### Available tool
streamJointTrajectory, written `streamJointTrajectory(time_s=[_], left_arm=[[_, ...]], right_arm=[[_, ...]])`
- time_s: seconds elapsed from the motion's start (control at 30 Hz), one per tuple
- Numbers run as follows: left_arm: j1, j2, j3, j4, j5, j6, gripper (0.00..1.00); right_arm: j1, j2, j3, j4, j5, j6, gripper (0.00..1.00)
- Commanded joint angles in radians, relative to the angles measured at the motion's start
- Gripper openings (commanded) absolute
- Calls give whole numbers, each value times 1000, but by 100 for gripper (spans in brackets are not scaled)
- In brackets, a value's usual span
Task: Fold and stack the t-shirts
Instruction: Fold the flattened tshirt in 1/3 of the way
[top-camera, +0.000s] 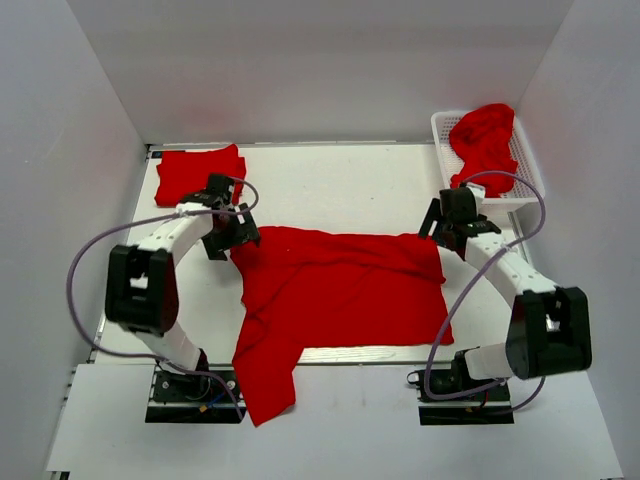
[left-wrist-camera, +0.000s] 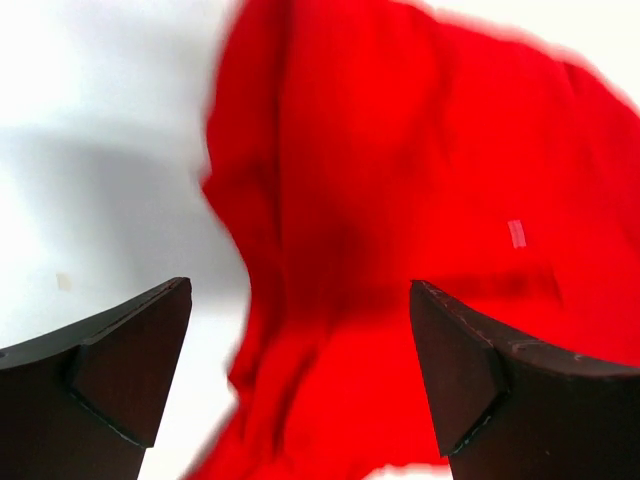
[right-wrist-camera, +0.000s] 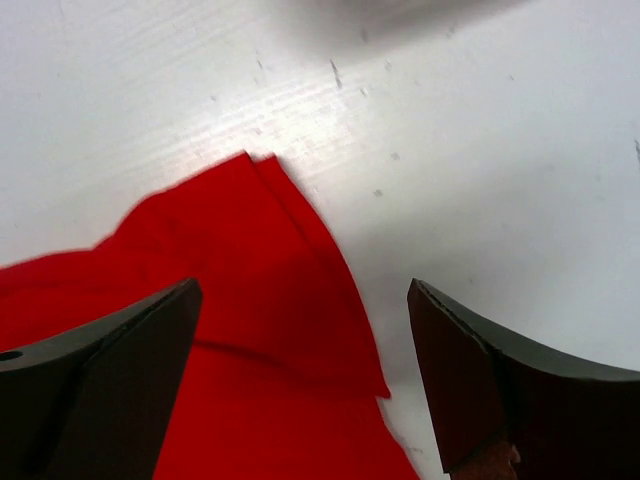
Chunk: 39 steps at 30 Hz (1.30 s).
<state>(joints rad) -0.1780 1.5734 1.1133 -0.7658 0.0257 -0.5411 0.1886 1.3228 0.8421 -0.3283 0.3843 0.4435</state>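
The spread t-shirt's far corner lies below and just outward of the left gripper's open fingers, so the left gripper will next move down and outward onto that corner and close.
A red t-shirt (top-camera: 340, 290) lies spread on the white table, one part hanging over the near edge. My left gripper (top-camera: 228, 236) is open just above its far left corner; the left wrist view shows the cloth (left-wrist-camera: 400, 250) between and beyond the open fingers (left-wrist-camera: 120, 360). My right gripper (top-camera: 441, 233) is open above the far right corner, seen in the right wrist view as a folded edge (right-wrist-camera: 270, 290). A folded red t-shirt (top-camera: 198, 172) lies at the far left. Another crumpled red t-shirt (top-camera: 484, 140) sits in the basket.
A white lattice basket (top-camera: 527, 180) stands at the far right against the wall. White walls enclose the table on three sides. The table's near edge (top-camera: 380, 355) runs just ahead of the arm bases.
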Motion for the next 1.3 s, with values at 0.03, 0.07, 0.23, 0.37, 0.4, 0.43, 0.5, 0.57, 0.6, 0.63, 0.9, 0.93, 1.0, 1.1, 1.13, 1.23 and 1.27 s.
streamJointTrajectory(time_s=[0.03,0.07,0.23,0.37,0.4,0.43,0.5,0.57,0.6,0.63,0.9,0.93,1.0,1.1,1.13,1.23,1.27], left_arm=[[8,132,144,23,-154,-37,100],[8,154,163,23,-186,-37,100],[18,241,186,65,-216,-37,100],[28,284,197,115,-237,-37,100],[28,284,188,134,-224,-37,100],[28,295,187,164,-215,-37,98],[28,309,187,174,-205,-37,95],[28,321,187,206,-205,-27,91],[28,332,187,206,-205,-26,89],[28,342,178,218,-196,-16,88],[28,361,148,270,-164,7,75],[28,361,137,270,-155,16,73],[28,361,128,299,-144,17,67],[28,361,118,309,-132,26,59],[28,361,109,309,-132,26,55],[28,361,100,309,-132,26,40],[28,361,100,318,-132,26,29]], right_arm=[[-5,123,103,66,-21,-31,83],[-6,137,123,72,-21,-34,81],[-9,257,173,103,-21,-54,75],[-9,331,207,116,-25,-48,75],[-14,341,222,124,-25,-46,75],[-15,354,229,124,-27,-40,74],[-18,391,245,118,-30,-28,74],[-21,418,253,123,-38,-23,70],[-20,420,252,121,-39,-14,70],[-23,427,241,123,-36,-9,70],[-29,421,192,97,-54,17,67],[-26,421,181,100,-68,18,66],[-26,415,170,103,-94,26,62],[-26,421,157,104,-107,43,62],[-25,427,157,104,-104,44,61],[-28,438,153,106,-105,47,49],[-26,440,150,112,-105,49,49]])
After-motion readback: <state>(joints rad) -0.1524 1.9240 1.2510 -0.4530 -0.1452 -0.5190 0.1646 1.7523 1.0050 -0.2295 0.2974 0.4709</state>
